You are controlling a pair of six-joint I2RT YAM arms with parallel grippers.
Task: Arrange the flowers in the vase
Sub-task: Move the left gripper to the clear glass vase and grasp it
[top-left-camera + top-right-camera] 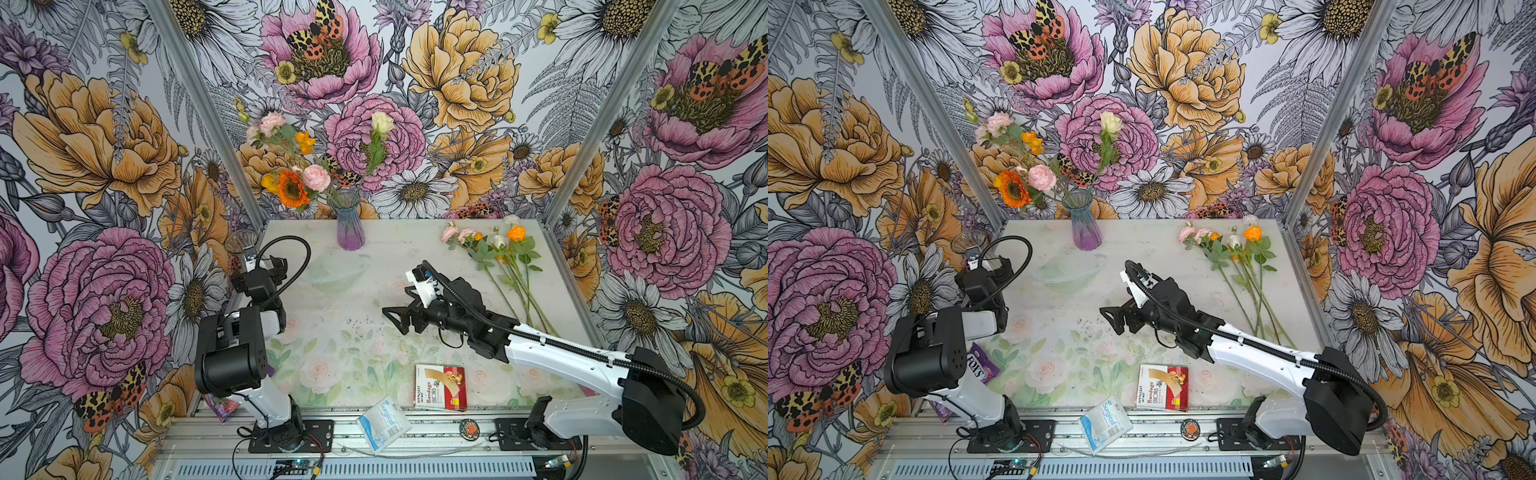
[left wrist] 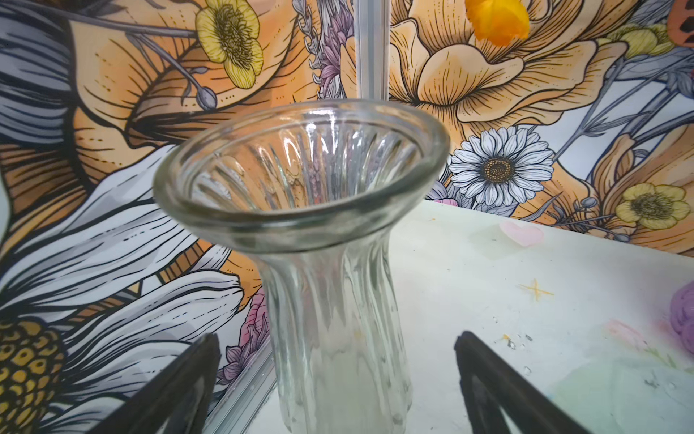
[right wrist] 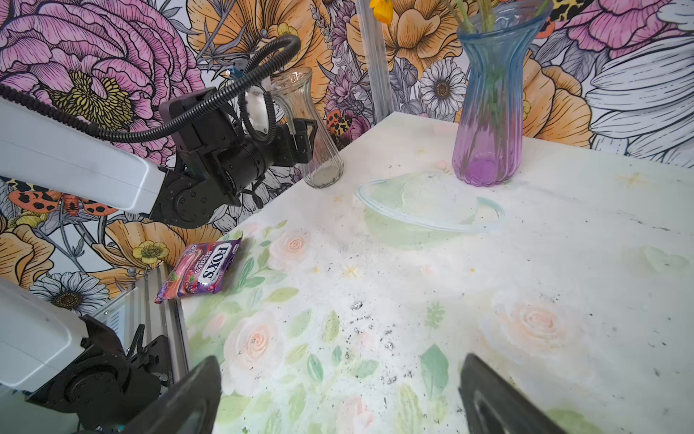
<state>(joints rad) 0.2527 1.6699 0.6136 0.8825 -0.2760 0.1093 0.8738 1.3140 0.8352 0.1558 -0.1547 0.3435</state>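
Observation:
My left gripper should slide its open fingers outward around the clear vase's ribbed body [image 2: 336, 329] and close. The vase's body stands outward and has gaps on both sides.
A blue-to-purple glass vase [image 1: 350, 224] [image 1: 1086, 224] [image 3: 488, 112] stands at the back of the table and holds several flowers [image 1: 307, 166] with pink, orange and cream heads. More flowers [image 1: 498, 257] [image 1: 1237, 257] lie flat at the back right. An empty clear ribbed vase [image 2: 319, 225] [image 1: 241, 242] [image 3: 308, 131] stands at the far left edge. My left gripper [image 2: 337, 338] [image 1: 251, 258] is open, one finger on each side of the clear vase, with gaps on both sides. Over mid-table my right gripper [image 3: 340, 362] [image 1: 397, 305] [image 1: 1113, 311] hangs open and empty.
A pale green ringed planet is printed on the table in front of the coloured vase. A red bandage box [image 1: 440, 386], a surgical packet [image 1: 384, 422] and a round badge [image 1: 469, 429] lie at the front edge. A purple candy bag [image 3: 201, 270] lies front left.

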